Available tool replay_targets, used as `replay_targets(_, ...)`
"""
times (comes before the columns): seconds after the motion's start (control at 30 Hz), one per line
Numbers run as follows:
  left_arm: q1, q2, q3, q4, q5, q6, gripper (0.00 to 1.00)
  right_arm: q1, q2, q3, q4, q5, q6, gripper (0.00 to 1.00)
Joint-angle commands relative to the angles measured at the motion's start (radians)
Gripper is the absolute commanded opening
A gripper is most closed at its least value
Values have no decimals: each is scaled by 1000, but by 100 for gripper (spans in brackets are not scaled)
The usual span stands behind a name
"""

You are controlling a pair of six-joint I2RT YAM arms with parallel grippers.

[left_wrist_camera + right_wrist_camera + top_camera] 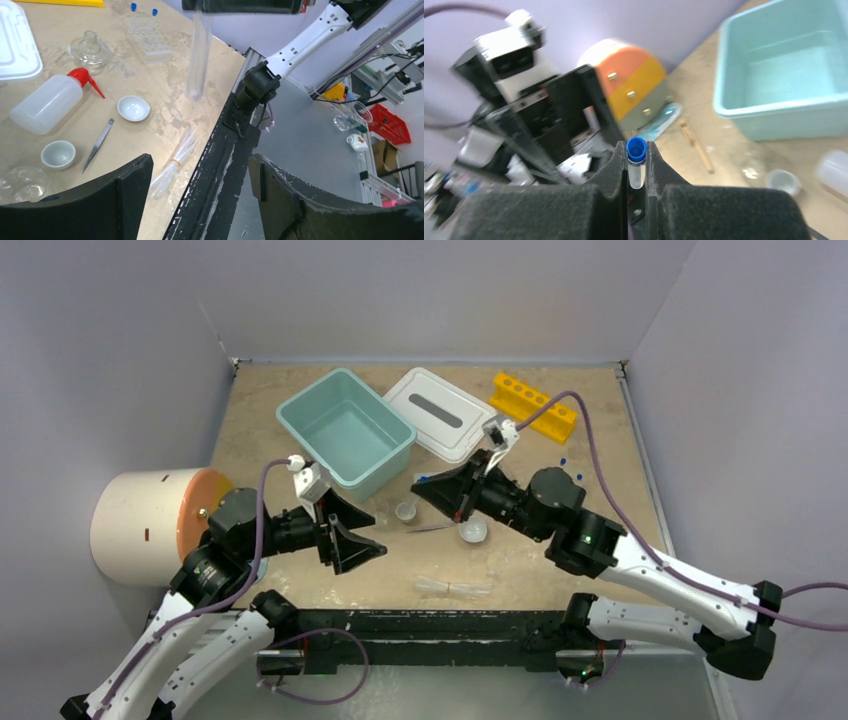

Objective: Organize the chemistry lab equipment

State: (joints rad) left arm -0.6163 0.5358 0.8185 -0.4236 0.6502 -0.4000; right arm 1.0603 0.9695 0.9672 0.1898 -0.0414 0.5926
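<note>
The tube should next swing around to the right in the top view with my right gripper, then be lowered and released into the clear rack with the matching blue caps.
My right gripper (420, 486) is shut on a clear tube with a blue cap (636, 162), held above the table near the teal tub (345, 430). The tube shows blurred in the left wrist view (199, 55). My left gripper (378, 537) is open and empty; its jaws (200, 165) hang over the table's near edge. On the table lie a squeeze bottle with a red nozzle (45, 105), two tiny white bowls (133, 108) (58, 153), metal tweezers (98, 144), a banded bundle of clear tubes (172, 165) and a wooden stick (696, 145). Two blue-capped tubes stand in the clear rack at the right.
The tub's white lid (440, 412) and a yellow tube rack (533, 405) lie at the back. The cream cylinder with an orange face (150, 525) stands at the left. A glass flask (90, 47) and a clear rack (147, 37) sit to the right of the bottle.
</note>
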Motion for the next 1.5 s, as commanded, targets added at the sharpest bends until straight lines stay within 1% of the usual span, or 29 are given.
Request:
replay_targets(0.0,4,-23,-21,38,-93,31,72,1,-76,-6,-236,482,-14,0)
replay_targets(0.07,3,-26,-29,48,-117,36,72,1,-82,-7,-334,658,23,0)
replay_targets(0.13,3,-36,-45,60,-140,38,72,0,-83,-10,-447,823,96,0)
replay_targets(0.2,4,-43,-53,62,-155,41,72,-1,-92,-28,-508,942,157,0)
replay_targets(0.27,4,-46,-52,55,-160,46,72,-3,-104,-53,-542,1025,217,0)
replay_targets(0.4,4,-59,-59,55,-152,41,72,-34,-99,-105,-618,1144,339,0)
replay_targets(0.5,4,-72,-61,48,-151,43,72,-97,-73,-141,-634,1172,407,0)
replay_targets(0.57,3,-82,-62,45,-152,44,72,-192,-49,-165,-605,1147,408,0)
replay_targets(0.63,4,-91,-64,44,-153,45,72,-255,-25,-183,-589,1139,421,0)
replay_targets(0.83,3,-101,-64,42,-153,49,72,-351,50,-206,-588,1210,528,0)
replay_targets(0.93,4,-104,-65,41,-152,50,72,-405,121,-199,-608,1234,607,0)
replay_targets(1.13,4,-104,-65,41,-146,52,72,-482,265,-148,-644,1294,709,0)
replay_targets(1.23,4,-104,-65,42,-148,53,72,-512,343,-112,-699,1316,797,0)
replay_targets(1.47,4,-101,-66,39,-149,55,72,-534,509,3,-948,1392,1051,0)
